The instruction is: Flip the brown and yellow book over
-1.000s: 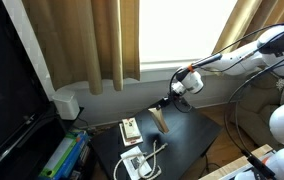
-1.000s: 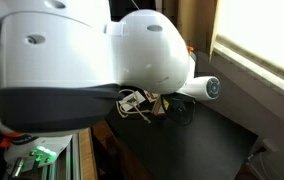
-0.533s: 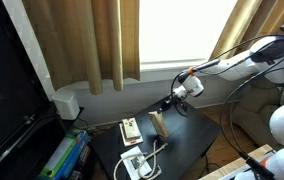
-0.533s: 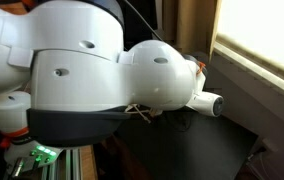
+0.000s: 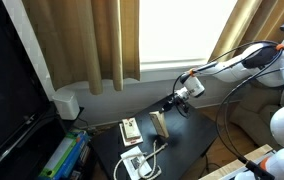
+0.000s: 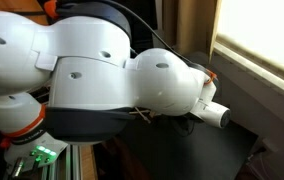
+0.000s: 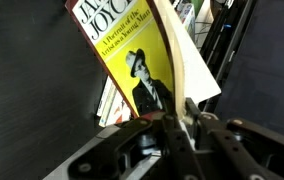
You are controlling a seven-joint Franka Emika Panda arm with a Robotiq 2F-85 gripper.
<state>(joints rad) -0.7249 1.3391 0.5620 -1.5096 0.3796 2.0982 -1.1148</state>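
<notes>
Next, my gripper will tip the book toward the left in the wrist view, over the bare dark tabletop, and release its near edge, since it still stands on edge.
In the wrist view the brown and yellow book (image 7: 132, 60) stands on edge. Its yellow cover with dark lettering and a portrait faces left, and its thin pale edge runs down between my fingers. My gripper (image 7: 184, 115) is shut on that edge. In an exterior view the book (image 5: 160, 125) stands tilted on the dark table (image 5: 187, 145), with my gripper (image 5: 166, 108) holding it from above. In the exterior view filled by the robot's white body, both gripper and book are hidden.
A pale book with dark reddish marks (image 5: 130, 129) lies left of the held book. A white box sits left of the table, by the wall, and a white cable (image 5: 137, 163) lies at the table's front. Curtains and a window ledge are behind. The arm's body (image 6: 102, 80) blocks most of that view.
The arm has shifted slightly to the right and down, and the held book leans a little lower. The arm's body now fills more of the blocked exterior view.
</notes>
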